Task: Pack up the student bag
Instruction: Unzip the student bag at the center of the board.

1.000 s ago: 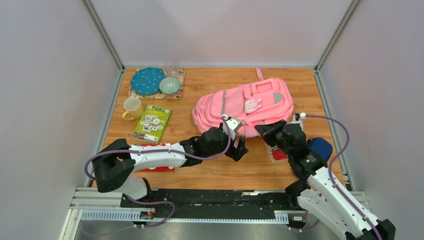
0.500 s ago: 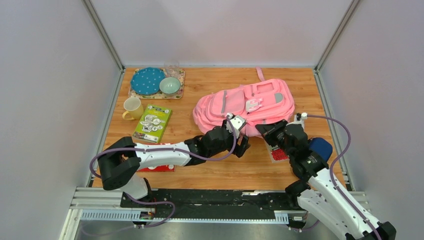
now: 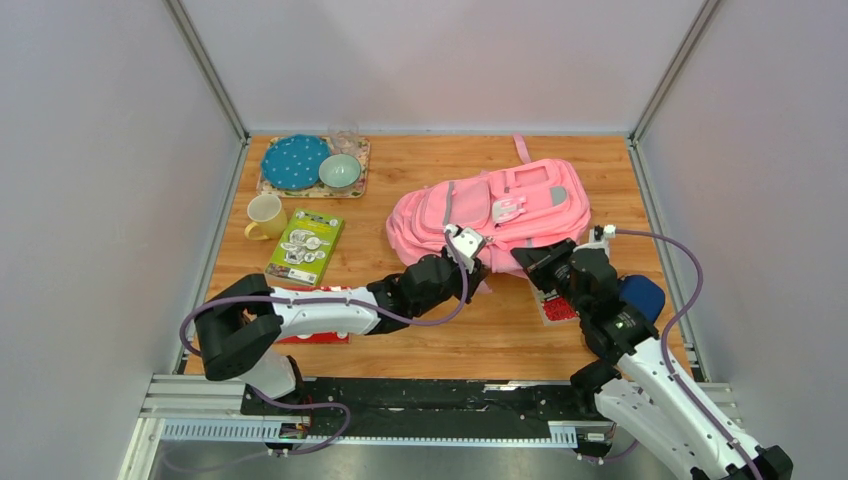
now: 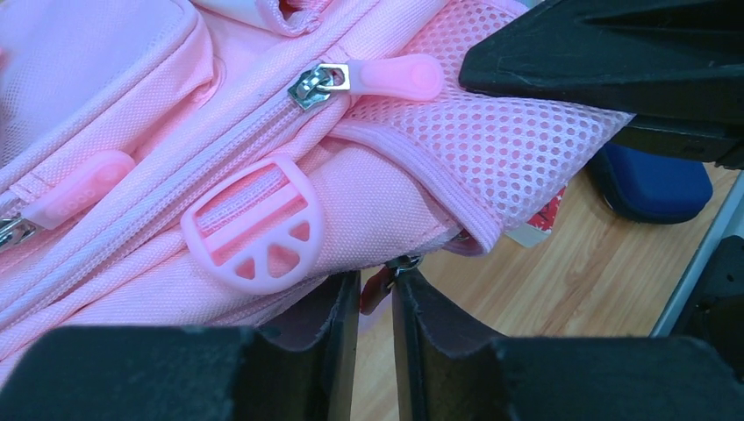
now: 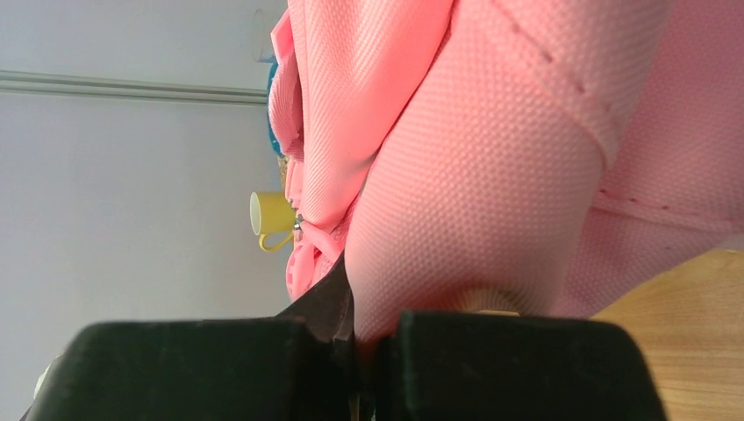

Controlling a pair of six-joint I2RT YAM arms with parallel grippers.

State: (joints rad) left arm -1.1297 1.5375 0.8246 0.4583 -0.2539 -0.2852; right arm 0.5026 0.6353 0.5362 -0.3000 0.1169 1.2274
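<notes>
The bag lies sideways across the table, so my right gripper needs to move outward with the fold of pink fabric, swing the bag's near corner away and then open.
The pink student bag lies flat at the back right of the table. My left gripper is at the bag's near edge. In the left wrist view its jaws have closed to a narrow gap, and a small reddish zip pull hangs between the fingertips under the mesh side pocket. My right gripper is shut on a fold of the bag's pink fabric at the near right corner. The fabric bulges out just above the right gripper.
A dark blue case and a red-patterned booklet lie by the right arm. At the back left a mat holds a blue plate, a green bowl and a glass. Nearby are a yellow mug, a green book and a red book.
My left gripper has moved in to the bag's near edge and its jaws have gone from wide open to nearly closed around the zip pull. The right arm has held still.
</notes>
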